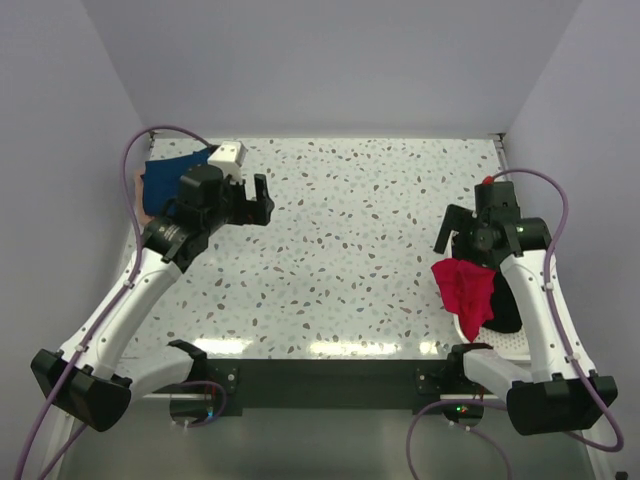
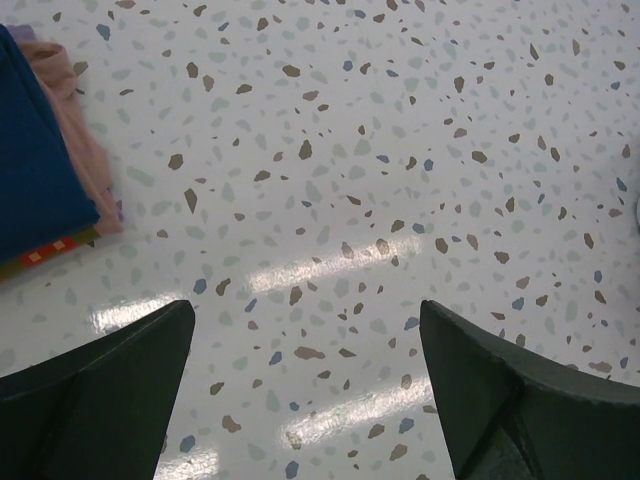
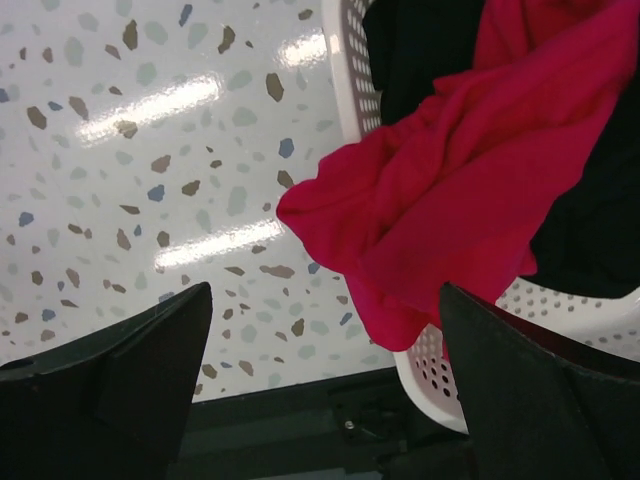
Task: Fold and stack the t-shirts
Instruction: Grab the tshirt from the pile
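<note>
Next, my right gripper moves down and eases back toward the base onto the crumpled folds of the red t-shirt [image 1: 469,276] [image 3: 450,175], since they lie uppermost, above the black t-shirts.
A crimson-red t-shirt [image 1: 465,285] hangs crumpled over the left rim of the white basket [image 1: 512,345], with black t-shirts [image 1: 505,312] inside it. My right gripper [image 1: 452,235] is open just above the red t-shirt [image 3: 450,180] and holds nothing. In the right wrist view its jaws [image 3: 325,385] stand wide apart. A folded navy t-shirt [image 1: 170,175] lies on a pale pink one [image 1: 141,190] at the far left. My left gripper [image 1: 256,200] is open and empty, to the right of that stack. The navy t-shirt [image 2: 30,170] and the pink one [image 2: 85,150] show at the left wrist view's left edge, away from the gripper [image 2: 305,390].
The speckled table [image 1: 350,250] lies between the two arms. The perforated basket wall [image 3: 350,90] stands at the table's front right corner, next to the dark front edge [image 3: 300,420]. A small white block [image 1: 228,155] is part of the left wrist. White walls close in the back and sides.
</note>
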Tool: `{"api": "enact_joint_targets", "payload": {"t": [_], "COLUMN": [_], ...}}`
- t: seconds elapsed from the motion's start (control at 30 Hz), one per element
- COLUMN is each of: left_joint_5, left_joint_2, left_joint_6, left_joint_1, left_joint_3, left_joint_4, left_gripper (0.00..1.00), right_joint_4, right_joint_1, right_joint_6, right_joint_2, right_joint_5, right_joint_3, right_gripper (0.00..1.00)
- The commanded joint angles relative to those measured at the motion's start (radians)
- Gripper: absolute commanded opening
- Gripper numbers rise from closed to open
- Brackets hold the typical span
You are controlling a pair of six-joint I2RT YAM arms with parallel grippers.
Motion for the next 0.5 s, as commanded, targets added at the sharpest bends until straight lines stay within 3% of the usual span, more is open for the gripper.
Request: {"api": "enact_joint_targets", "payload": {"t": [0.0, 0.47], "left_joint_5": [0.007, 0.016], "left_joint_2": [-0.007, -0.013], "left_joint_6": [0.047, 0.076], "left_joint_1": [0.004, 0.004], "left_joint_3": [-0.006, -0.064], "left_joint_4": [0.033, 0.076], "left_gripper": [1.00, 1.00], "right_joint_4": [-0.053, 0.091], "right_joint_1": [0.000, -0.004], "right_joint_6": [0.067, 0.156], "right_joint_2": [-0.014, 0.029], "right_joint_5": [0.040, 0.173], "right_joint_3": [-0.031, -0.191], "right_gripper": [0.99, 0.98]}}
